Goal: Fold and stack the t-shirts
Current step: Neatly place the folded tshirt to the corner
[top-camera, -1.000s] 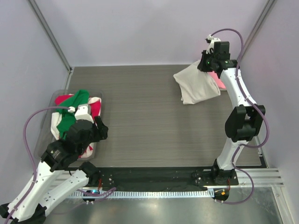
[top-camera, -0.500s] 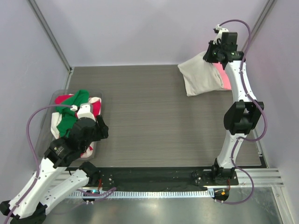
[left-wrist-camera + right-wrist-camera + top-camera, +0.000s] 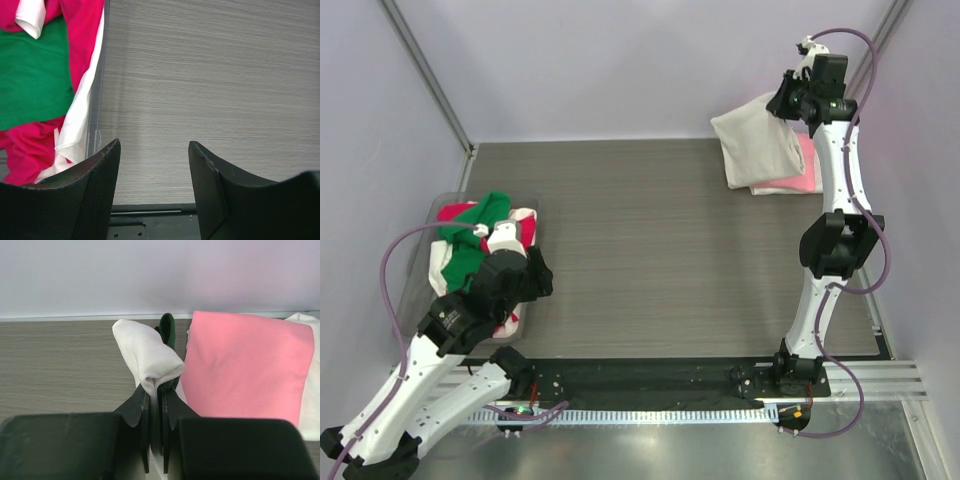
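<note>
I will next move my right gripper to the right in the top view. Then I will lower the cream-white t-shirt [image 3: 760,145] over the pink t-shirt, because it hangs past the pink t-shirt.
My right gripper [image 3: 788,104] is shut on the folded cream-white t-shirt [image 3: 760,145], held up at the far right corner. In the right wrist view the gripper [image 3: 156,390] pinches the cream-white cloth [image 3: 145,356] with a strip of dark green fabric [image 3: 167,329] in the fold. A folded pink t-shirt [image 3: 802,170] lies under and beside it; it also shows in the right wrist view [image 3: 245,370]. My left gripper [image 3: 154,165] is open and empty over bare table beside the tub. Unfolded green [image 3: 480,235], red and white shirts lie in the tub.
A clear plastic tub [image 3: 438,205] stands at the left edge; its wall shows in the left wrist view [image 3: 96,100]. White cloth [image 3: 310,390] lies under the pink shirt. Walls close in the table at back and sides. A black rail runs along the near edge.
My right gripper has carried the cream-white t-shirt up and to the right, over the pink shirt. The left arm has hardly moved.
</note>
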Robot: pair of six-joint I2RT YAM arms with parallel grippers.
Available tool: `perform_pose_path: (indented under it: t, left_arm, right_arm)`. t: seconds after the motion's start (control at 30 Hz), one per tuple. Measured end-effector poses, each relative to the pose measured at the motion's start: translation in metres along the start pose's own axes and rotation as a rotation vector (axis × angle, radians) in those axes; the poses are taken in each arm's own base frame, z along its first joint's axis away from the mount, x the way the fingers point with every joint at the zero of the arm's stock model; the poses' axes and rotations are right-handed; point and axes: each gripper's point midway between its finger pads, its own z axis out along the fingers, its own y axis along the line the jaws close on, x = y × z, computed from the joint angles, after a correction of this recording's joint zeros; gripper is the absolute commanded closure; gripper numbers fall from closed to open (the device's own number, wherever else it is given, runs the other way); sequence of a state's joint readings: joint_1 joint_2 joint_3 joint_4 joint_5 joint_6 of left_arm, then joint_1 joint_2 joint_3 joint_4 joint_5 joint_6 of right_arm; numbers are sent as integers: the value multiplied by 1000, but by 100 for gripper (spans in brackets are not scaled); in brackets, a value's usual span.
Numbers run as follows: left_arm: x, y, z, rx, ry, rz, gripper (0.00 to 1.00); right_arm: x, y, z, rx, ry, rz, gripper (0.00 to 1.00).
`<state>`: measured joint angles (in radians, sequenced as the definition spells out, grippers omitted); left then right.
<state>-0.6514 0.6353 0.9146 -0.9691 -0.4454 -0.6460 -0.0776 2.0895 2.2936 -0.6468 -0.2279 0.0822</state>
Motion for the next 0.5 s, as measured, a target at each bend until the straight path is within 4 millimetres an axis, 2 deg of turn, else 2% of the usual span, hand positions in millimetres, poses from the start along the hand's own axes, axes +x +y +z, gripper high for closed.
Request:
perform_pose_path:
  t: [0.3,0.5]
  left_arm:
    - [3,-1,5,-16,24,14,43]
    - [3,-1,6,-17,25,14,44]
  right_arm:
    - [17,-22,20,10,50,37,99]
    - [10,-43,23,17,29,53,99]
